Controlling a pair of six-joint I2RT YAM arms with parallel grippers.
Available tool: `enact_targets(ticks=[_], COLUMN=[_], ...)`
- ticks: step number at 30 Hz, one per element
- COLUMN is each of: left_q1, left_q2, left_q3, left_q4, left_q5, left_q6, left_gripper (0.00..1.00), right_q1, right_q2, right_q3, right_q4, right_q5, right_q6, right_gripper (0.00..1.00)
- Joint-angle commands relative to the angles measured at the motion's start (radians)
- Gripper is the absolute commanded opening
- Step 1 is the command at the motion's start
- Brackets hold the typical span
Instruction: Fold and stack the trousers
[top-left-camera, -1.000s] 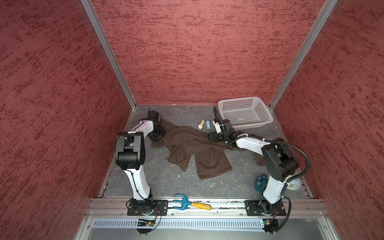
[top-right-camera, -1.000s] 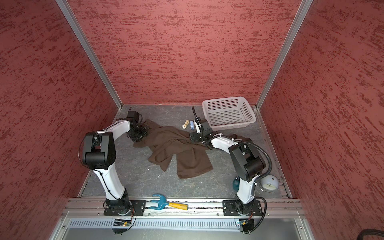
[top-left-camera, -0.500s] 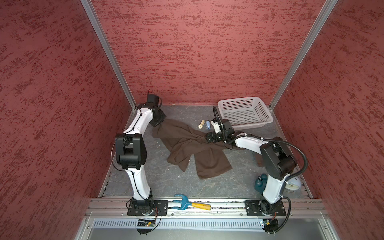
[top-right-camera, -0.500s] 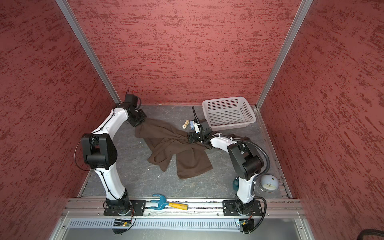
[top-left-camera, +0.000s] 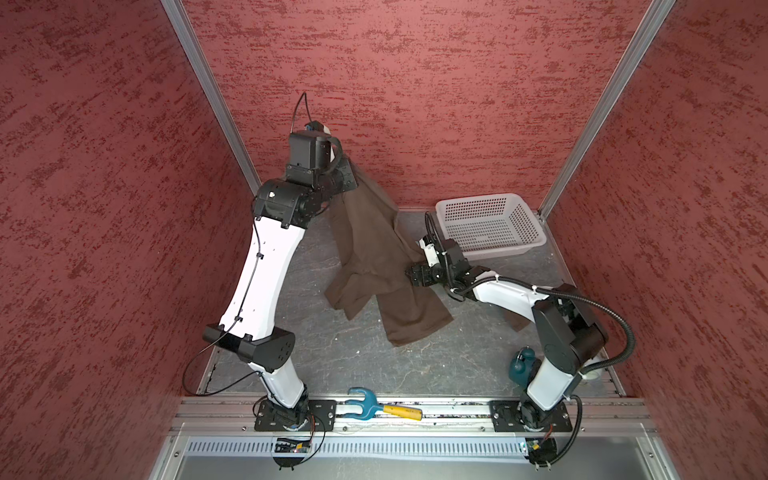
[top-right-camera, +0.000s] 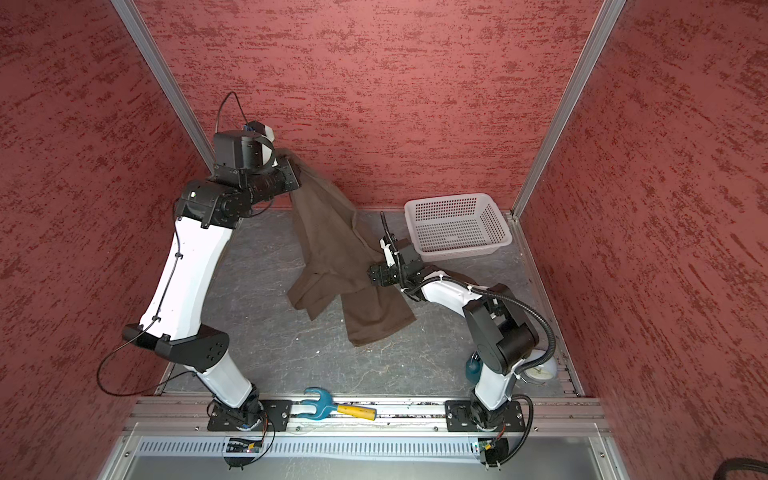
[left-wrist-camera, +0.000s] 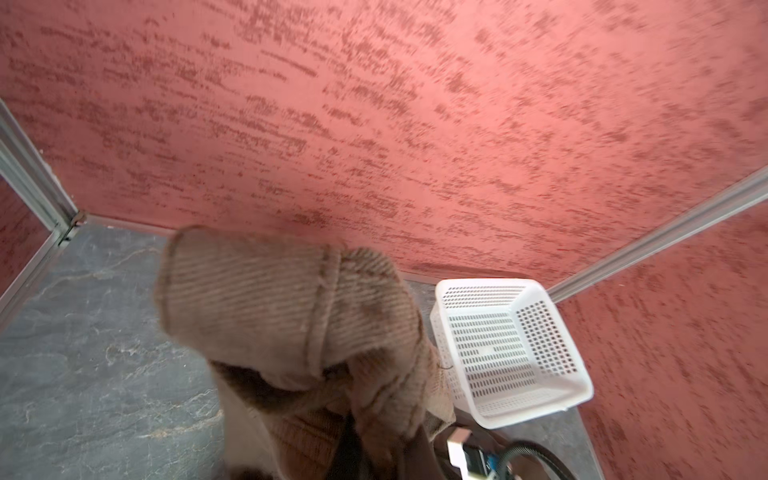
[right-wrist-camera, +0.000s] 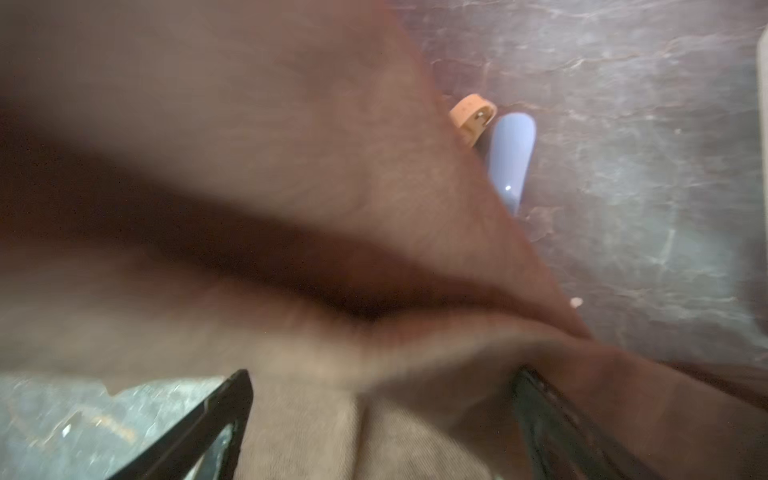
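I will move my right gripper slightly outward, tilt it up and close on the trousers' fold, because that fold already runs across between the spread black fingers.
The dark olive-brown cloth hangs from my left gripper, which is raised high near the back wall and shut on one end of the cloth. In the left wrist view the bunched, ribbed cloth covers the jaws. The lower part lies crumpled on the grey floor. My right gripper sits low over the middle of the cloth. In the right wrist view it is open, with the cloth lying between its spread black fingers.
A white basket stands at the back right. Small orange and pale blue items lie beside the cloth. A blue and yellow tool rests on the front rail. A teal object sits by the right arm's base.
My left gripper has shut on the cloth's end and risen from the floor to high near the back wall, lifting the cloth. The right gripper has stayed low and open over the middle of the cloth.
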Motion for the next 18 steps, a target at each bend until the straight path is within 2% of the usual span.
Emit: enact_targets(ticks=[1,4,5,6,7,8,9,10,14,17,18], left_q1=[0.005,-0.001,-0.001,-0.001,-0.001,0.002,0.008,0.016,0.029,0.013,0.009], left_q2=[-0.023,-0.055,-0.071,-0.085,-0.101,-0.121,-0.139,-0.144,-0.117,-0.045,-0.013], left_q3=[-0.012,-0.031,-0.043,-0.059,-0.084,-0.125,-0.164,-0.183,-0.167,-0.015,0.060], left_q4=[0.034,0.010,0.009,0.010,0.023,0.052,0.085,0.105,0.196,0.188,0.164], left_q5=[0.087,0.107,0.108,0.099,0.087,0.069,0.046,0.041,0.126,0.140,0.139], left_q6=[0.037,0.046,0.053,0.063,0.076,0.088,0.090,0.081,0.030,0.036,0.040], left_gripper=[0.00,0.00,0.00,0.00,0.00,0.00,0.00,0.00,0.00,0.00,0.00], right_q1=[0.002,0.001,0.001,0.002,0.002,0.001,0.002,0.000,-0.009,-0.020,-0.022], right_q2=[0.016,0.053,0.064,0.069,0.068,0.059,0.044,0.024,-0.132,-0.299,-0.373], right_q3=[0.087,0.152,0.174,0.194,0.206,0.208,0.205,0.202,0.199,0.192,0.213], right_q4=[0.045,0.045,0.036,0.025,0.018,0.020,0.021,0.019,-0.043,-0.056,-0.089], right_q5=[0.072,0.104,0.105,0.097,0.095,0.107,0.143,0.183,0.397,0.566,0.570], right_q6=[0.004,-0.015,-0.018,-0.031,-0.044,-0.053,-0.061,-0.069,-0.160,-0.248,-0.279], right_gripper=[0.99,0.97,0.89,0.69,0.42,0.20,0.06,0.00,0.00,0.00,0.00])
